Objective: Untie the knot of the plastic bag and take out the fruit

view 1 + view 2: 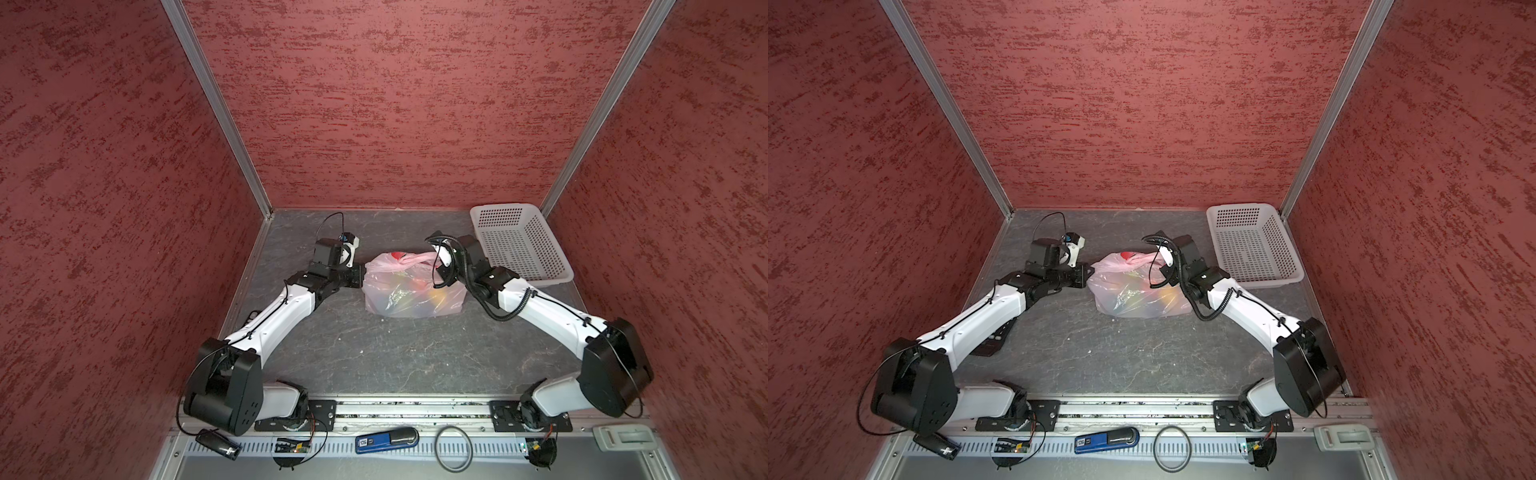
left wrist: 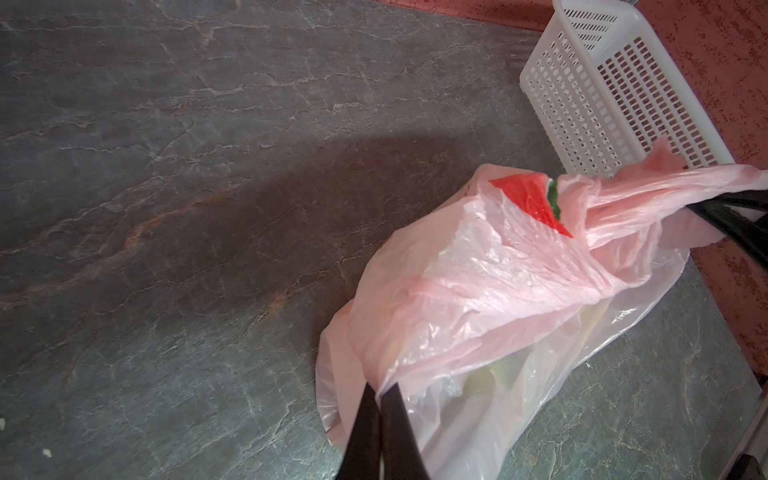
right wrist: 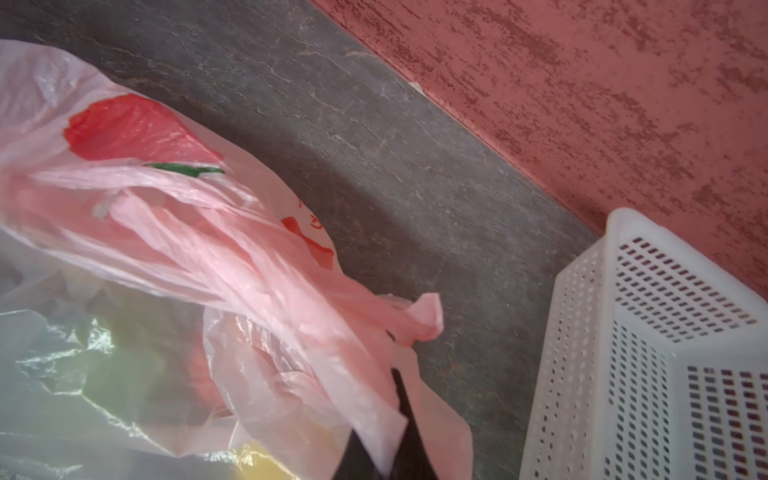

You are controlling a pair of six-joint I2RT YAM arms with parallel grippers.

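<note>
My left gripper moves from the bag's edge across its top toward the red patch next and releases the fold of plastic, since the plastic stretches tight between both grippers.
The pale-pink plastic bag lies mid-table. Fruit shows through it as blurred green, red and yellow shapes. The knot is a bunched twist of handle plastic at the bag's top, beside a red patch with a green edge. My left gripper is shut on a fold of plastic at the bag's left edge. My right gripper is shut on a handle strap drawn taut from the knot; its loose end sticks out past the fingers.
A white perforated basket stands at the back right, close behind the right gripper. Red walls enclose the grey stone-look table. Tools and a grey ring lie on the front rail.
</note>
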